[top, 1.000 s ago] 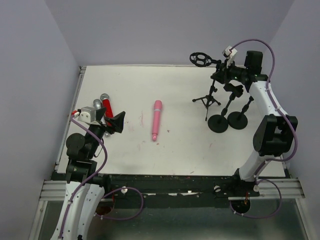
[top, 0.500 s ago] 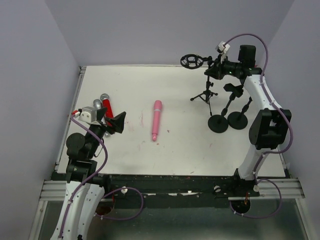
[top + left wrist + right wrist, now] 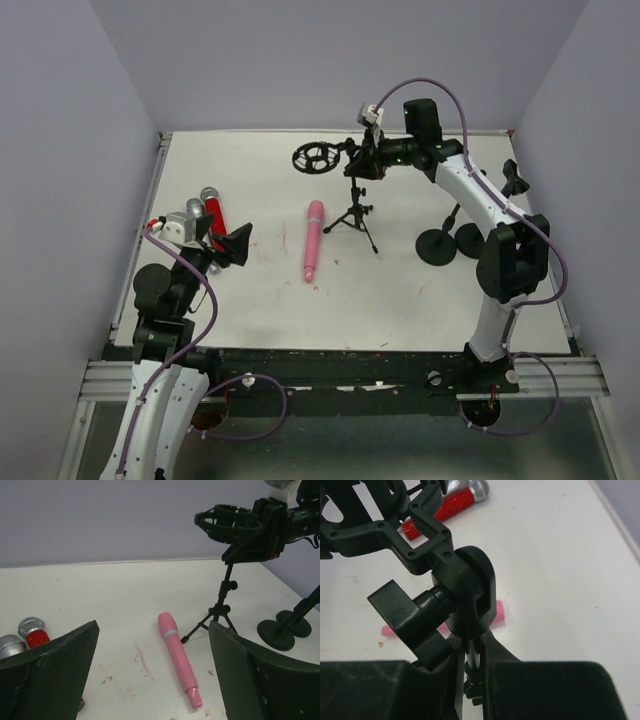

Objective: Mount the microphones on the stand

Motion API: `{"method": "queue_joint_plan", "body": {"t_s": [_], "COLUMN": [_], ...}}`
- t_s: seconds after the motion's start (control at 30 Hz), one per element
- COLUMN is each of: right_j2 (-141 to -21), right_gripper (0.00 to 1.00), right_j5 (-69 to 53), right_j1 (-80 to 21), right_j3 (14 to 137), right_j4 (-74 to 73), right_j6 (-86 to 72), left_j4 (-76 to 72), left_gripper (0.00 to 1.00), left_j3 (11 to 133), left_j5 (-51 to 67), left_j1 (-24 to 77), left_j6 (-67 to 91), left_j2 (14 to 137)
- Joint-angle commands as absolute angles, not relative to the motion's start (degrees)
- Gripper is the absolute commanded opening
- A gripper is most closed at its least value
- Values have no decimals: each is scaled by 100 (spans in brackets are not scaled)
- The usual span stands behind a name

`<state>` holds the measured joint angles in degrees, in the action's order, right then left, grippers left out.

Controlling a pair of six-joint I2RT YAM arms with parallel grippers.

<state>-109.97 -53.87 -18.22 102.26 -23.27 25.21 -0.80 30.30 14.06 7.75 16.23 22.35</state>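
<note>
My right gripper moves the pole slightly back toward my base next, beside the pink microphone, then opens.
The pink microphone (image 3: 313, 240) lies mid-table; it also shows in the left wrist view (image 3: 179, 662) and behind the stand in the right wrist view (image 3: 498, 612). The red microphone (image 3: 214, 213) and the silver-grey microphone (image 3: 196, 208) lie side by side at the left. My right gripper (image 3: 357, 162) is shut on the pole of the black tripod stand (image 3: 352, 212), just under its shock-mount ring (image 3: 316, 157), next to the pink microphone. In the right wrist view the pole (image 3: 473, 652) sits between the fingers. My left gripper (image 3: 238, 245) is open and empty beside the red microphone.
Two black round-base stands (image 3: 437, 245) (image 3: 470, 238) stand at the right, behind my right arm. Grey walls close the table on three sides. Faint red smears (image 3: 142, 662) mark the table left of the pink microphone.
My right gripper has carried the tripod stand from the back right corner leftward to the middle, next to the pink microphone. The left arm has not moved.
</note>
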Motion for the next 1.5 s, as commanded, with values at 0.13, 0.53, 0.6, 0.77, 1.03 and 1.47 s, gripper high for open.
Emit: {"method": "queue_joint_plan", "body": {"t_s": [0.13,0.53,0.6,0.77,1.03,1.47], "right_j2": [-10038,-9062,-8983,-8737,-7999,-6944], "right_gripper": [9,40,49,75,100,100], "right_j5": [-5871,-5538,-5485,-5055,-4377,-4947], "right_j1": [-1907,-1907,-1907,-1898,-1863,-1802], "right_j3": [8747,7164,7093,7154,7497,7462], "right_j4": [-1776,-1116,-1081,-1274,-2398,-4147], "right_j6": [2505,2285,2241,2144,2653,3805], "left_j4": [-237,-281,-281,-299,-9,1678], "left_gripper": [99,99,99,99,99,99], "left_j3": [3067,3050,3050,3041,3348,4279], "left_j5": [1617,1731,1740,1793,2363,758], "left_j1": [791,791,791,791,817,2617], "left_j6": [1582,1679,1696,1845,2987,3709], "left_j2": [2311,2505,2522,2654,3611,6133]}}
